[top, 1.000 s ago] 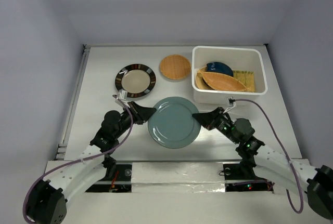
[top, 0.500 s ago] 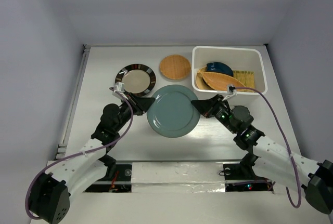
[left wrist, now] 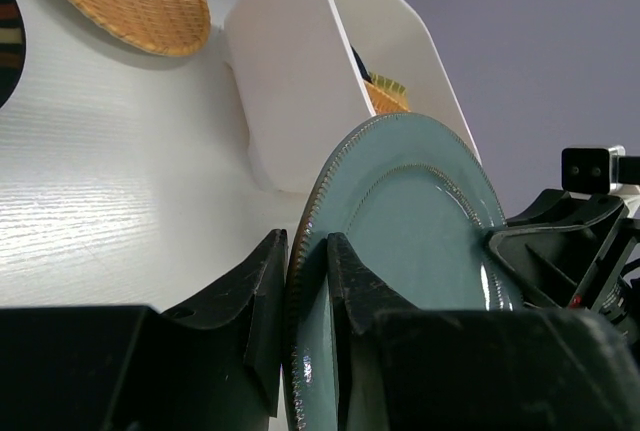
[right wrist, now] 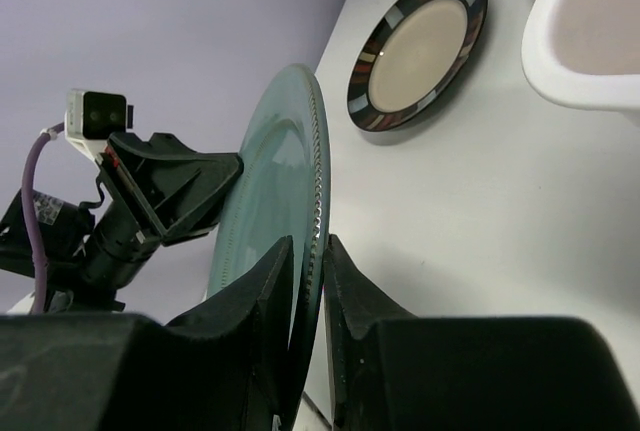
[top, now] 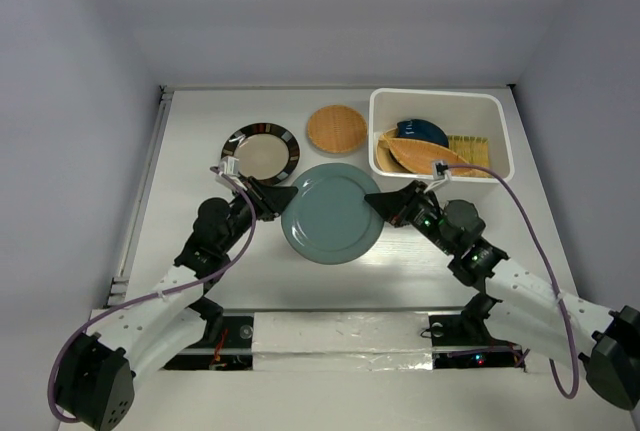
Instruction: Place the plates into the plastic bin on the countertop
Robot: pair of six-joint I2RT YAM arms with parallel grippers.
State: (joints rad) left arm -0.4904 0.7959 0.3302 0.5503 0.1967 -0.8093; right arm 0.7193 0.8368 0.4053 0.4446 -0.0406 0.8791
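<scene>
The teal plate (top: 333, 213) is still hanging outside the bin, so my right gripper will carry it outward, then lower it onto the orange leaf dish (top: 425, 158) and let go of it.
A round teal plate (top: 333, 213) hangs above the countertop (top: 200, 166), held by both arms at opposite edges. My left gripper (top: 284, 197) is shut on its left rim (left wrist: 308, 251); my right gripper (top: 378, 201) is shut on its right rim (right wrist: 312, 251). The white plastic bin (top: 440, 98) stands at the back right, holding a blue leaf dish (top: 420, 132), an orange leaf dish (top: 425, 158) and a yellow-green slatted plate (top: 472, 148). A black-rimmed cream plate (top: 260, 153) and a woven tan plate (top: 336, 129) lie on the countertop behind the teal plate.
Pale walls close in the countertop at the back and both sides. A raised rail (top: 140, 191) runs along the left edge. The right arm's purple cable (top: 520, 221) loops out beside the bin's front corner.
Both grippers have lifted the teal plate together and carried it a little away from the arm bases. In the last half second it has barely moved.
</scene>
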